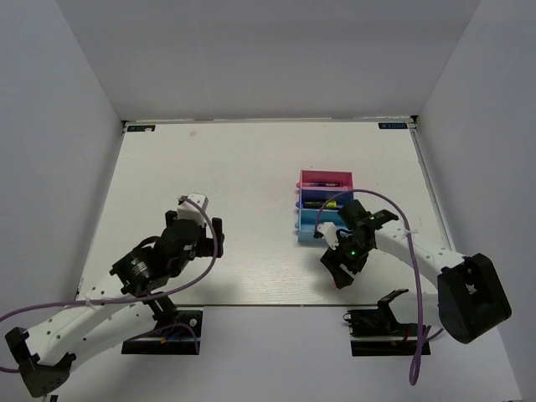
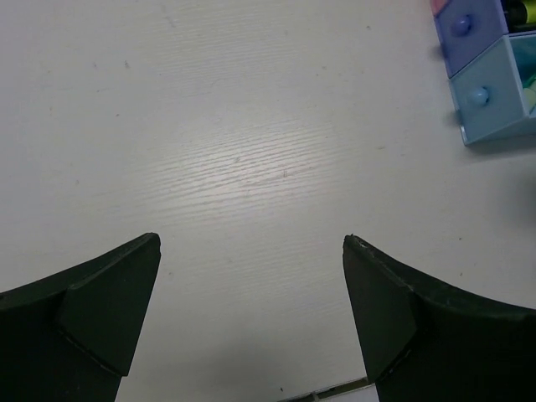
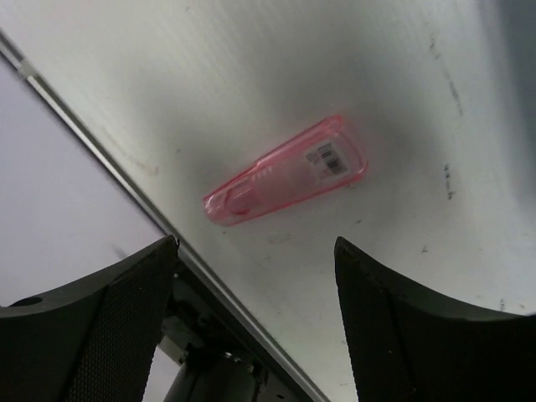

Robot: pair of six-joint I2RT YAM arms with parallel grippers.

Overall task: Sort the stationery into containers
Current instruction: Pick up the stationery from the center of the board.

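Observation:
My right gripper turns and comes down around the middle of the pink clip (image 3: 285, 173) next, since the clip lies below it, slanted across the gripper's fingers.
Three joined trays stand right of centre: pink (image 1: 325, 173), dark blue (image 1: 311, 200) and light blue (image 1: 311, 224). Small items lie in the pink and dark blue trays, among them a highlighter with a yellow end (image 1: 332, 203). A pink clip (image 3: 285, 173) lies flat on the table close to its near edge. My right gripper (image 3: 255, 243) is open just above and short of the clip and touches nothing. It hides the clip in the top view, where it (image 1: 339, 270) hangs below the trays. My left gripper (image 2: 251, 239) is open and empty over bare table, left of the trays.
The left wrist view shows the fronts of the dark blue tray (image 2: 469, 25) and the light blue tray (image 2: 494, 88) at the upper right. The table's near edge rail (image 3: 109, 159) runs just beside the clip. White walls enclose the table.

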